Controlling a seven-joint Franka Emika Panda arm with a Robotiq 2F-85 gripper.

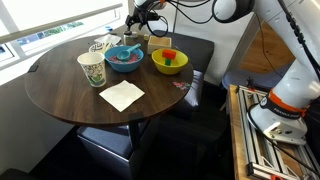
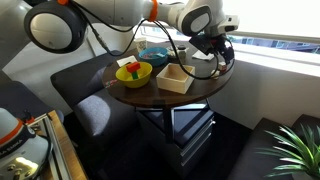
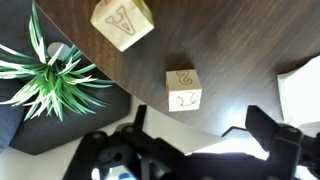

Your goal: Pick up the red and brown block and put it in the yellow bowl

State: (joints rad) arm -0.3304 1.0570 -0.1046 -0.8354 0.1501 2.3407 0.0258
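The gripper moves down toward the pale cube nearest its fingers next, the spread fingers going to either side of the cube, since that cube still lies below them.
The small red block (image 1: pixel 170 54) lies inside the yellow bowl (image 1: pixel 169 66) on the round dark wooden table; both exterior views show it, and the block (image 2: pixel 130 68) rests in the bowl (image 2: pixel 134 76). My gripper (image 1: pixel 137 22) hangs over the table's far edge by the window, well away from the bowl, and it also shows in an exterior view (image 2: pixel 215 50). In the wrist view its jaws (image 3: pixel 200 130) are spread wide with nothing between them. Neither the bowl nor the red block shows in the wrist view.
A blue bowl (image 1: pixel 124 58), a paper cup (image 1: pixel 91 68) and a white napkin (image 1: pixel 122 94) are on the table. A pale tan box (image 2: pixel 174 78) stands beside the yellow bowl. Two pale cubes (image 3: pixel 183 88) (image 3: pixel 122 22) lie under the gripper. A potted plant (image 3: pixel 45 75) is below the table's edge.
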